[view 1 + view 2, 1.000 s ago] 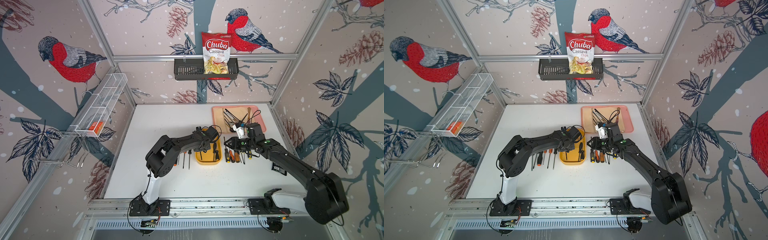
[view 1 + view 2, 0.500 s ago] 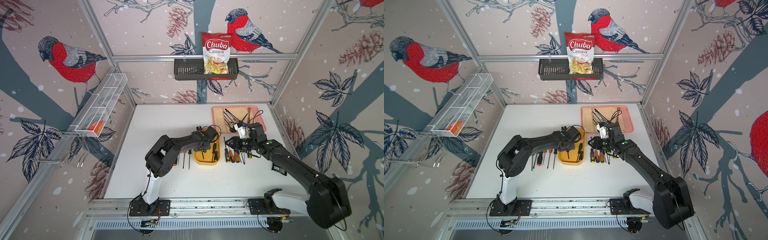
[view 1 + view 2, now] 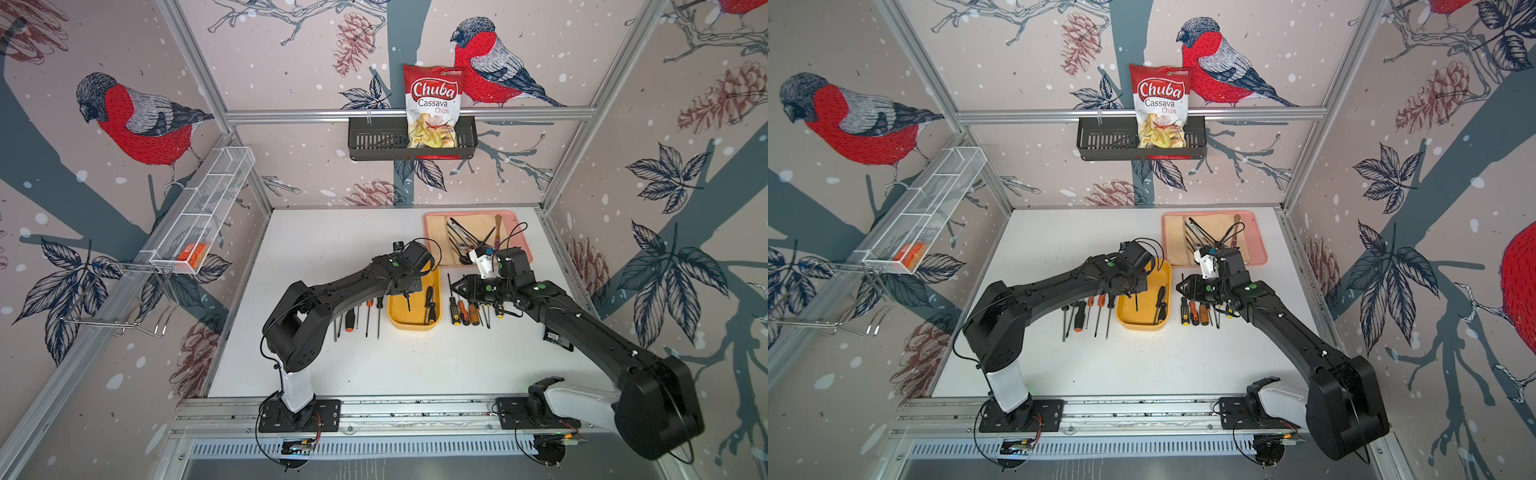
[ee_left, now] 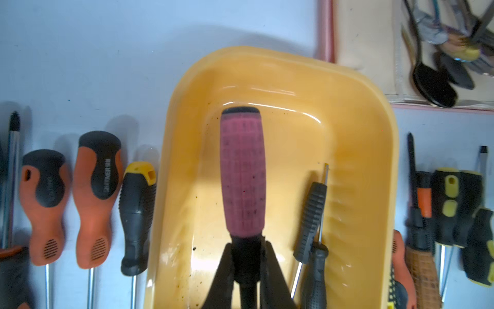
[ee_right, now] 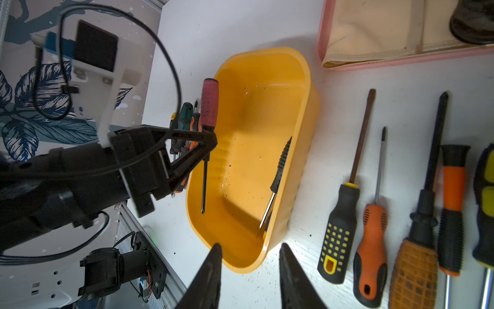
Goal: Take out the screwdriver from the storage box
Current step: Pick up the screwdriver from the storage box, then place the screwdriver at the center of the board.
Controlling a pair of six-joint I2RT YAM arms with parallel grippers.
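Note:
I should next move my left gripper over the orange-handled screwdrivers, away from my right gripper, then down past them to release the collar, as the tabletop is bare there.
The yellow storage box (image 3: 405, 318) (image 3: 1138, 316) sits mid-table. My left gripper (image 4: 247, 243) (image 3: 409, 286) (image 3: 1133, 286) is shut on the black collar of a pink-handled screwdriver (image 4: 242, 171) (image 5: 209, 104). It holds the tool level over the box's left side, clear of the floor, and the thin shaft (image 3: 408, 303) shows in a top view. Two black screwdrivers (image 4: 311, 214) (image 5: 280, 166) lie along the box's right wall. My right gripper (image 5: 251, 244) (image 3: 455, 286) (image 3: 1180, 286) hangs open just right of the box, holding nothing.
Rows of loose screwdrivers lie on the table left (image 3: 361, 316) and right (image 3: 465, 311) of the box. A pink tray (image 3: 432, 220) with cloth and utensils stands behind. A black basket (image 3: 374, 141) holding a chips bag hangs on the back wall, and a wire shelf (image 3: 208, 208) on the left wall.
My left gripper has shut on the pink-handled screwdriver inside the box. The right arm has hardly moved.

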